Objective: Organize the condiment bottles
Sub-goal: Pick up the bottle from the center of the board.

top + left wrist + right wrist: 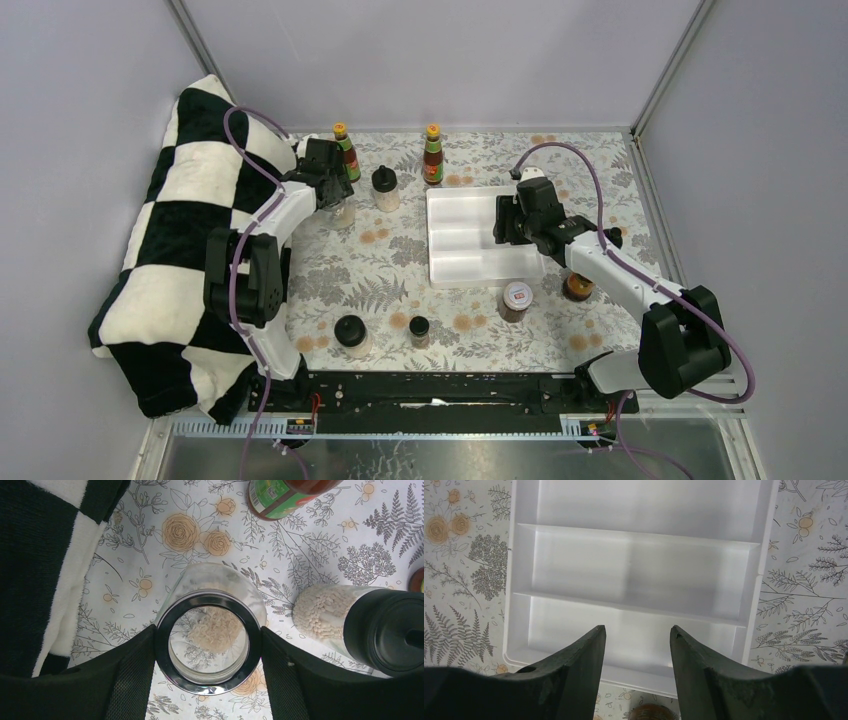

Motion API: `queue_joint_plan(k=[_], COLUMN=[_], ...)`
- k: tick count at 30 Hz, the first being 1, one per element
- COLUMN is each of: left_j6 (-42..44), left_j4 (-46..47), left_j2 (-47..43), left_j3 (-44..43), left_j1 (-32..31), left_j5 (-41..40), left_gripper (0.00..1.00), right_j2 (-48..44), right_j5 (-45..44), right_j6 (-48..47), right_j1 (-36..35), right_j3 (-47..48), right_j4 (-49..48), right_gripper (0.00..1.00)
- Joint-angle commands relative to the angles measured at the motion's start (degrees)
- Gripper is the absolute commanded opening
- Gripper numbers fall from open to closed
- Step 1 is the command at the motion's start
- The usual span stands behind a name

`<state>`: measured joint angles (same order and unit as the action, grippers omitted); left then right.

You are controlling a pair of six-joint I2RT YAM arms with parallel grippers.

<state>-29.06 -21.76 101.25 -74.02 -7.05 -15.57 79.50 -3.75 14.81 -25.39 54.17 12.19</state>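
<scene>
The tray's far corner by a bottle (453, 207) is empty, so my left gripper should next lift and carry the rice jar past the beans, then lower it there.
My left gripper (338, 197) (207, 631) is shut on a short clear jar of rice (210, 587) with a clear, metal-ringed lid; its fingers press both sides of the lid. The jar (346, 213) stands at the back left of the table. Next to it are a black-lidded jar of white beans (385, 187) (382, 630) and two tall red-sauce bottles (346, 150) (432, 153); one bottle's base shows in the left wrist view (277, 497). My right gripper (512, 222) (637, 628) is open and empty above the white tray (455, 262) (639, 570).
A red-and-white-lidded jar (516, 298) and a brown jar (577, 287) stand near the tray's front right. Two black-lidded jars (352, 335) (419, 330) stand at the front. A checkered blanket (170, 250) (35, 570) lies along the left edge. Grey walls enclose the table.
</scene>
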Motion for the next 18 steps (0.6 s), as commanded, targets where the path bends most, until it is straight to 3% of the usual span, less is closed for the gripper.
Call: queue_joint_plan(k=[1,18], left_j6=[-0.5,1.6], left_j4=[-0.9,-9.6], left_j2=[-2.5,-12.3], left_j3=[-0.8,-4.0], left_j1=[-0.5,-6.7], left_j5=[0.4,-1.5], left_gripper=[0.57,0.57], right_j2=[-0.2,-2.2], right_j5=[0.6,1.1], right_j6=[0.0,0.7], right_j1=[-0.3,-0.3], right_j3=[-0.4,-0.1], right_j4=[-1.6,-0.7], right_gripper=[0.57,0.57])
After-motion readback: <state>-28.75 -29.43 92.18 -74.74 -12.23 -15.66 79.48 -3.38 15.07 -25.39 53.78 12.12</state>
